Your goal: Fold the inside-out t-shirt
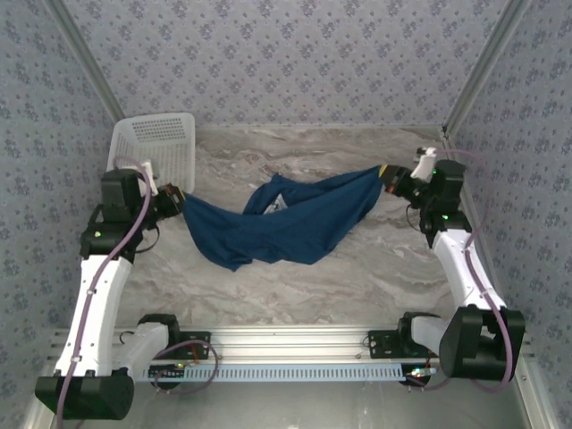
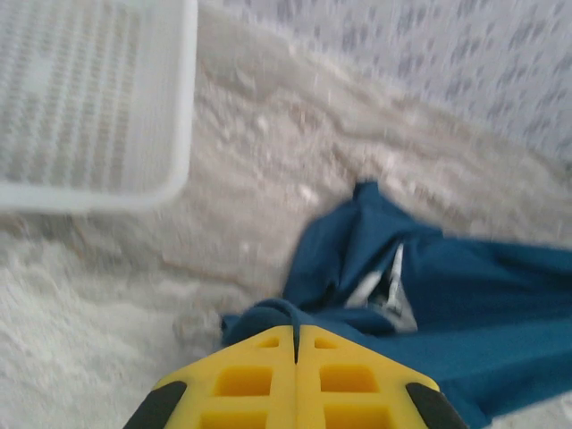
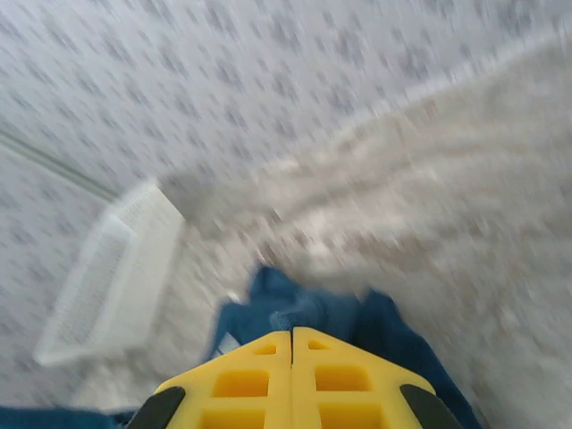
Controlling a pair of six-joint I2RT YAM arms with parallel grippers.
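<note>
I should next raise my right gripper, move it outward and lower it to let go of the shirt's end, as the bare marble by the back wall (image 1: 370, 148) lies outward below the gripper.
The inside-out t-shirt (image 1: 290, 223), dark navy blue with a small whitish patch, hangs stretched between both arms above the marble table. My left gripper (image 1: 176, 198) is shut on its left end, where a fold of cloth (image 2: 268, 315) bunches at the yellow fingertips (image 2: 268, 357). On the right, my right gripper (image 1: 386, 175) is shut on the shirt's other end, and blue cloth (image 3: 304, 308) spills from between its closed yellow fingers (image 3: 322, 362). The middle of the shirt sags toward the table, bunched and twisted.
A white plastic lattice basket (image 1: 156, 147) stands at the back left of the table (image 1: 295, 286), close behind the left gripper. Patterned walls close in the sides and back. An aluminium rail (image 1: 295, 340) runs along the near edge.
</note>
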